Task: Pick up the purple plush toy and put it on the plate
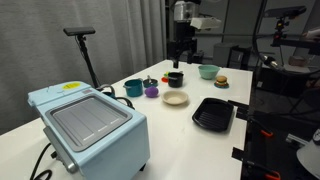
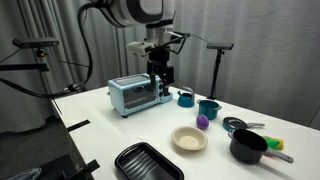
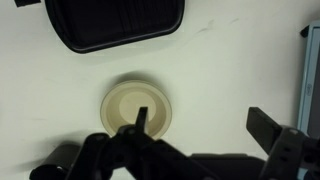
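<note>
The purple plush toy is well below my open fingers, so my gripper should next go outward past the plate, then down to it.
The purple plush toy [image 1: 151, 90] sits on the white table between a teal pot and the plate; it also shows in an exterior view [image 2: 202, 121]. The cream plate [image 1: 176, 98] lies empty beside it and appears in an exterior view [image 2: 189, 138] and in the wrist view [image 3: 138, 108]. My gripper [image 1: 178, 62] hangs well above the table, open and empty, also seen in an exterior view [image 2: 160, 80]. In the wrist view its fingers [image 3: 203, 122] are spread wide. The toy is out of the wrist view.
A light blue toaster oven [image 1: 90, 125] stands at one end. A teal pot, a teal kettle, a black pot [image 2: 248, 147], a green bowl [image 1: 208, 71], a burger toy [image 1: 221, 81] and a black ridged tray [image 1: 213, 113] surround the plate.
</note>
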Controlling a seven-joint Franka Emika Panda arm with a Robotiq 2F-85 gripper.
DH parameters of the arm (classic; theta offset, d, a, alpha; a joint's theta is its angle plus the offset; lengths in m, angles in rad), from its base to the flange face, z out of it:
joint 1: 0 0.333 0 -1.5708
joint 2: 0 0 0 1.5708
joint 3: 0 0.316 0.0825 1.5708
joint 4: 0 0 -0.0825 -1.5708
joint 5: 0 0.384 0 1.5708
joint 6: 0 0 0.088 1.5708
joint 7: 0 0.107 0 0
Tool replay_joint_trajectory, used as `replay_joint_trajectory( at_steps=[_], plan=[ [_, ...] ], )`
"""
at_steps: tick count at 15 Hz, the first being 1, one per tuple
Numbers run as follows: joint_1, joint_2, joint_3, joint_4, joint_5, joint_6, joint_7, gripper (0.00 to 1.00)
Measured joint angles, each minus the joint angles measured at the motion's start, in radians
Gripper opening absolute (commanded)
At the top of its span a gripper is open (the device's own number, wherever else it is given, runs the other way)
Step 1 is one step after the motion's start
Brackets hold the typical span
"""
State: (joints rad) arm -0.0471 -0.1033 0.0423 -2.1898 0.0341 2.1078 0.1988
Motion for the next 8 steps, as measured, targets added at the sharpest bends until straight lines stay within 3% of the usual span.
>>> replay_joint_trajectory(
  at_steps=[8],
  plan=[
    [0.019,0.378,-0.012,0.286,-0.003,0.084,0.094,1.0]
  ],
)
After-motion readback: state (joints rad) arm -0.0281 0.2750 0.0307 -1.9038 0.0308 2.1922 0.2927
